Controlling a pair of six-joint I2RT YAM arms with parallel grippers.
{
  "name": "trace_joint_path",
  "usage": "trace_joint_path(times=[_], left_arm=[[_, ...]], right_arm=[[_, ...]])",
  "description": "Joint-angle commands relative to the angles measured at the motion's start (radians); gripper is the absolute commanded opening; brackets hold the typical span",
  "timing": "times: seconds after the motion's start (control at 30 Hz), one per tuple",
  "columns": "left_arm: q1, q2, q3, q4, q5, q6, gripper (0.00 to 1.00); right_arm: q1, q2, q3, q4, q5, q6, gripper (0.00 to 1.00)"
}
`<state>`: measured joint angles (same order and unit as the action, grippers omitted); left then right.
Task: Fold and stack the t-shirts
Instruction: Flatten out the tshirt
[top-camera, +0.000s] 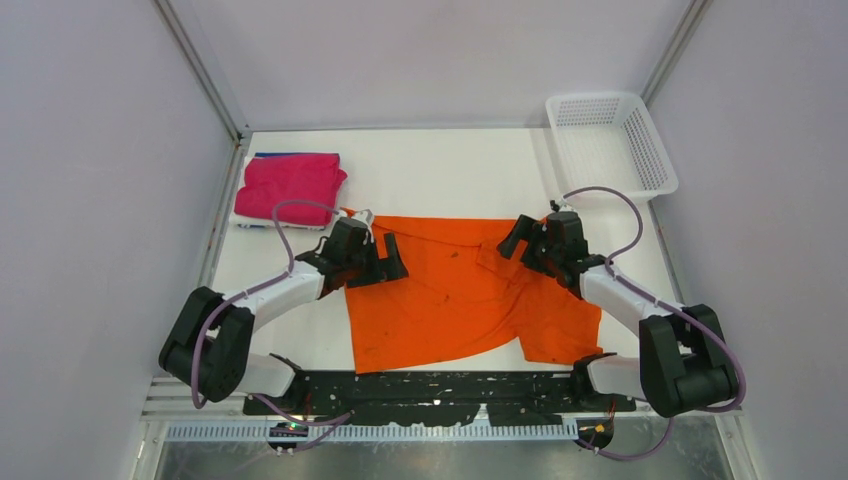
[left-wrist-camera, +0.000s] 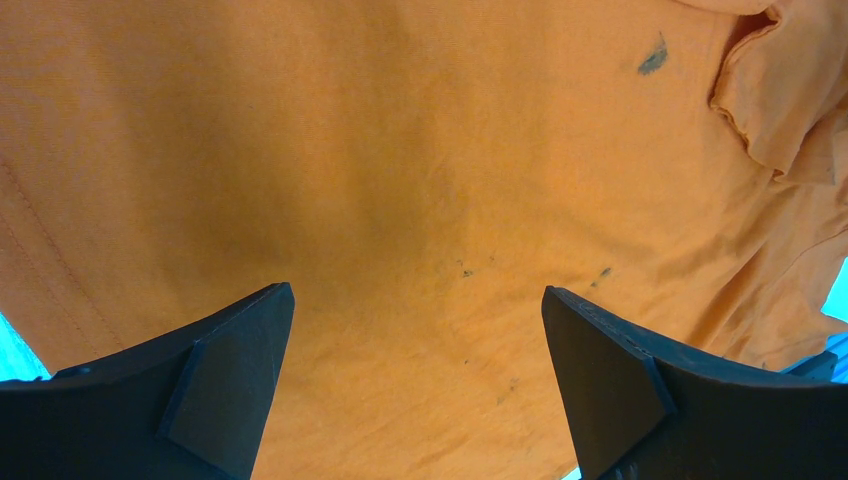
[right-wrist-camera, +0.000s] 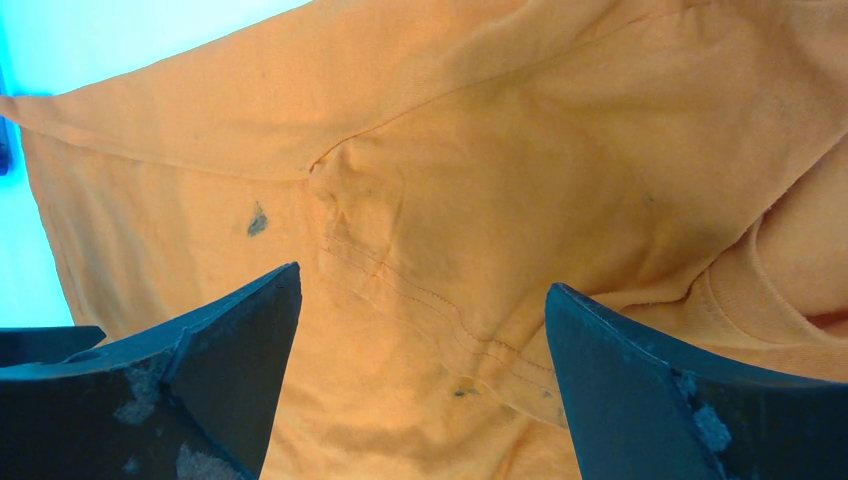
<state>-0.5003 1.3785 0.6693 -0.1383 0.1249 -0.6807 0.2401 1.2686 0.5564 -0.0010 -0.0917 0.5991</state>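
The flap's near hem end lies below my right gripper, toward my base. The gripper moves down and back onto it next, because the flap is folded in.
The orange t-shirt lies spread on the white table, roughly flat, with a folded-in flap near its right shoulder. My left gripper is open above the shirt's left upper part; its wrist view shows bare orange cloth between the fingers. My right gripper is open above the right upper part, over a stitched seam. A folded magenta-pink t-shirt lies at the back left, on a blue one that shows only as a thin edge.
A white mesh basket stands at the back right. Grey enclosure walls close in the table on three sides. The arm bases sit at the near edge.
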Motion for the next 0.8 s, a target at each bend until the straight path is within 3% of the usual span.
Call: trace_joint_path(times=[0.0, 0.3, 0.5, 0.77], left_arm=[[-0.001, 0.001, 0.036, 0.026, 0.006, 0.007, 1.00], [-0.001, 0.001, 0.039, 0.029, 0.018, 0.010, 1.00], [-0.001, 0.001, 0.039, 0.027, 0.020, 0.009, 1.00], [-0.001, -0.004, 0.039, 0.020, 0.013, 0.006, 1.00]], right_arm=[[0.005, -0.005, 0.047, -0.031, 0.012, -0.043, 0.98], [0.006, -0.108, 0.054, -0.302, 0.166, -0.104, 0.92], [0.007, -0.078, 0.032, -0.283, 0.138, -0.090, 0.70], [0.010, -0.040, 0.029, -0.248, 0.117, -0.064, 0.55]])
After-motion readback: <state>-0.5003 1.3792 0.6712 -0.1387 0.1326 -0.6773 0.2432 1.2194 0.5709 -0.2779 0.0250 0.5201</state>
